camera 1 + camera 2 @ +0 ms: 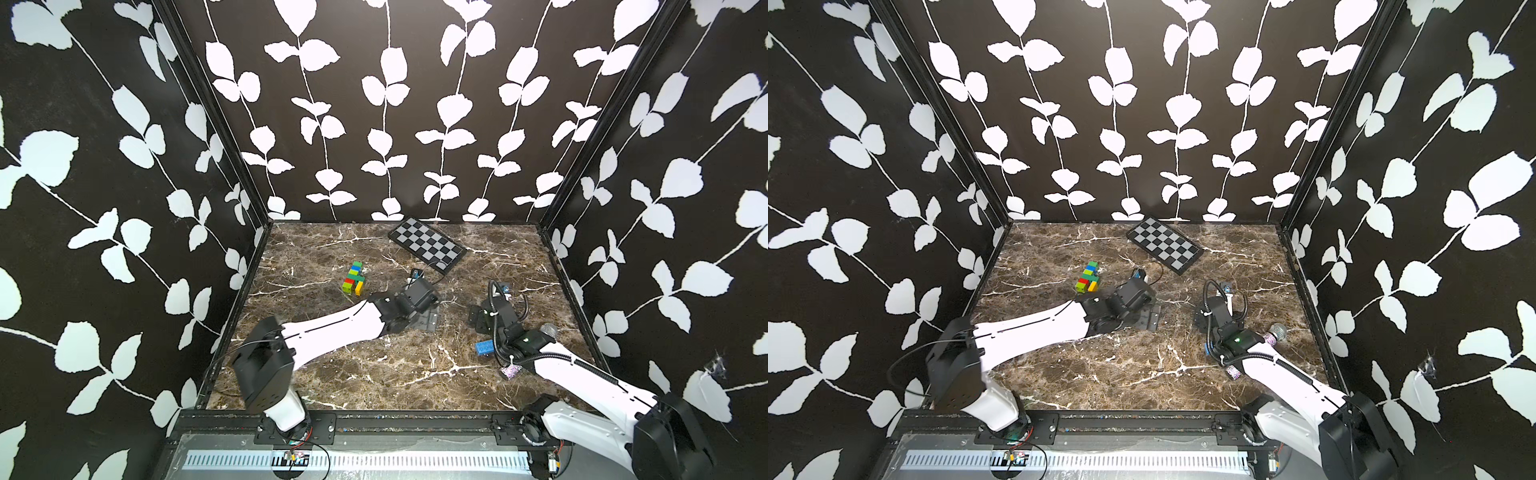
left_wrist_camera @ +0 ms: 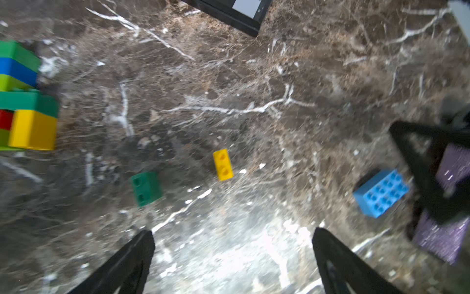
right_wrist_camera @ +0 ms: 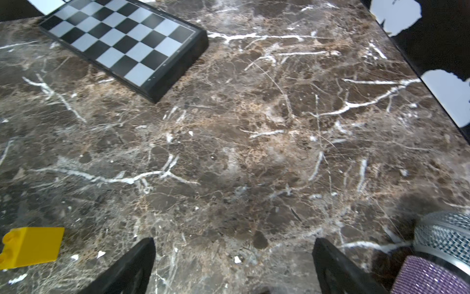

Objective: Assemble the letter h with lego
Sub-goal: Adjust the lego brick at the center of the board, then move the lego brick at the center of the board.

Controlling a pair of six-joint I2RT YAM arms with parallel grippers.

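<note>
Next, my right gripper draws back and lowers onto the loose blue brick [image 1: 484, 347] to close across its ends, because the brick lies loose nearer my base than my fingertips.
A joined lego piece [image 1: 354, 278] of green, blue, lime, red and yellow bricks lies left of the table's middle, and it shows in both top views [image 1: 1088, 277] and at the edge of the left wrist view [image 2: 28, 101]. Loose on the marble lie a dark green brick [image 2: 146, 188], a small yellow brick [image 2: 223, 165] and a blue brick [image 2: 381, 192], [image 1: 484, 347]. My left gripper [image 2: 232, 254] hangs open over bare marble, right of the joined piece, holding nothing. My right gripper [image 3: 232, 257] is open and empty too, with a yellow brick [image 3: 33, 245] off to its side.
A black-and-grey checkered board [image 1: 428, 245] lies at the back of the table. A microphone with a mesh head [image 1: 548, 330] and a glittery purple handle [image 3: 427, 277] lies under the right arm. Patterned walls close in three sides.
</note>
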